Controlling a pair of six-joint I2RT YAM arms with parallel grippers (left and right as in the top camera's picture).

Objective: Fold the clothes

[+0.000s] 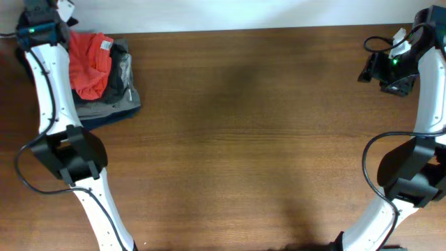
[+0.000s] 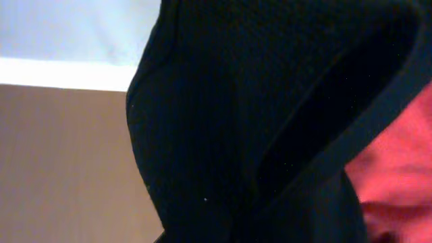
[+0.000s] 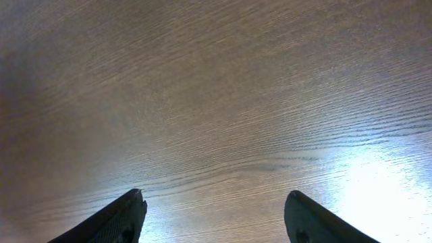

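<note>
The red garment (image 2: 399, 158) lies to the right in the overhead view. Next, I need to carry the black fabric (image 2: 256, 121) that way with my left gripper, onto the garment, and release it.
A pile of clothes lies at the table's far left corner: a red garment (image 1: 90, 63) on top, a dark grey one (image 1: 120, 78) beside it and a blue one (image 1: 111, 111) underneath. My left gripper (image 1: 50, 21) is at the pile's far left edge. In the left wrist view, black fabric (image 2: 256, 121) fills the frame and hides the fingers, with the red garment (image 2: 398, 162) at the right. My right gripper (image 1: 371, 68) is open and empty above bare wood at the far right; it also shows in the right wrist view (image 3: 212, 202).
The brown wooden table (image 1: 244, 139) spans the view. A pale wall (image 2: 67, 34) runs behind its far edge. Both arm bases and their cables stand at the near left (image 1: 70, 157) and near right (image 1: 411, 174).
</note>
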